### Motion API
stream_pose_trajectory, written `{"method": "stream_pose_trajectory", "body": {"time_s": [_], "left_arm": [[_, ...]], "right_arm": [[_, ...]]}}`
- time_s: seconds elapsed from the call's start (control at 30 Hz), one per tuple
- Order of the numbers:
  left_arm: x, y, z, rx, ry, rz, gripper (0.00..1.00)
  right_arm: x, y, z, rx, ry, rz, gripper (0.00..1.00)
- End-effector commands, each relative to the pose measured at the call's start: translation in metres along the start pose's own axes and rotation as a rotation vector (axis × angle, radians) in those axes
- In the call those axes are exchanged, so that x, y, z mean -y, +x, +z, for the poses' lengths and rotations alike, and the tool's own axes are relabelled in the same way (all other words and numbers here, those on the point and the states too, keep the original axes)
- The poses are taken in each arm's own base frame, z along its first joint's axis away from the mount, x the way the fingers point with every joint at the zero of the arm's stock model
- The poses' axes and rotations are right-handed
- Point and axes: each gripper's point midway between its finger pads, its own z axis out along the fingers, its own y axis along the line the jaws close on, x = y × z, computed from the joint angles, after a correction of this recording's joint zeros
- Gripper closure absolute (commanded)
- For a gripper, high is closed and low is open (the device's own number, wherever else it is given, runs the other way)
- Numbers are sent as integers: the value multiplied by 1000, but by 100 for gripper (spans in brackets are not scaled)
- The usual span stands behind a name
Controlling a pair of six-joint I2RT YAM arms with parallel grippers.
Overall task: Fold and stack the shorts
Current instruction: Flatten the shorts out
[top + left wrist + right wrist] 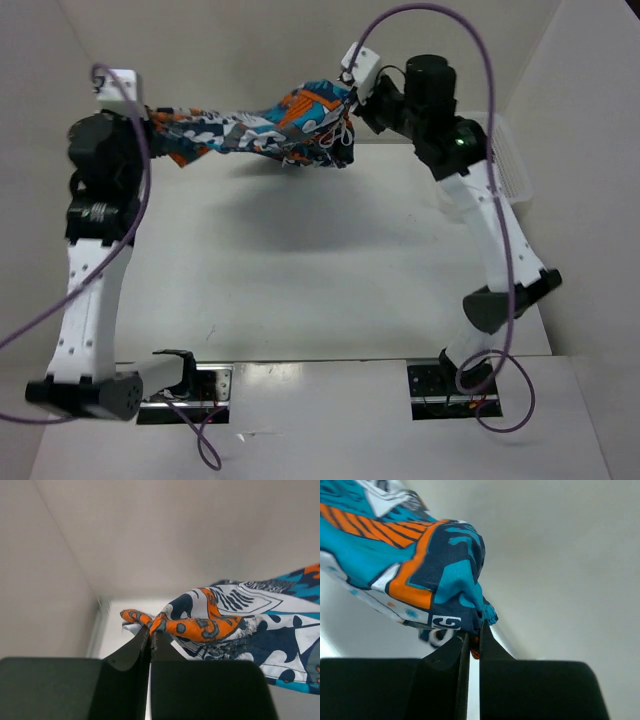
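The shorts [265, 130] hang in the air. Their bunched blue corner goes down with my right gripper onto the table's far part next and is released there.
The shorts [265, 130] with a blue, orange and white patchwork print hang stretched in the air between my two grippers, above the far part of the table. My left gripper [150, 125] is shut on the left end; in the left wrist view the jaws [151, 630] pinch an orange spotted edge of the shorts [240, 625]. My right gripper [350, 95] is shut on the right end; in the right wrist view the jaws [475, 635] clamp a bunched blue corner of the shorts [420, 565]. The middle of the cloth sags a little.
The white table [300, 270] lies under the shorts, with their shadow on it. White walls close in at the back and both sides. A white slatted basket [508, 165] stands at the right edge. Purple cables loop from both arms.
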Motion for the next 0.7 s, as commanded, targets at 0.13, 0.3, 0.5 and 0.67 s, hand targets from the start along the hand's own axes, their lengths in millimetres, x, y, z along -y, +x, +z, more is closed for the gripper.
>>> {"method": "stream_pose_trajectory", "body": {"time_s": [0.13,0.3,0.5,0.67], "left_arm": [[-49,-125,-120,346,-150,-36,100],[-59,-168,-162,475,-171,-32,100],[-51,-159,-109,397,-118,-17,100],[-23,-91,-17,181,-13,-6,100]], "right_arm": [[-10,-96,-120,258,-66,9,100],[-14,-146,-165,427,-128,23,100],[-61,-91,-132,276,-300,128,100],[-83,-25,-88,135,-420,338,100]]}}
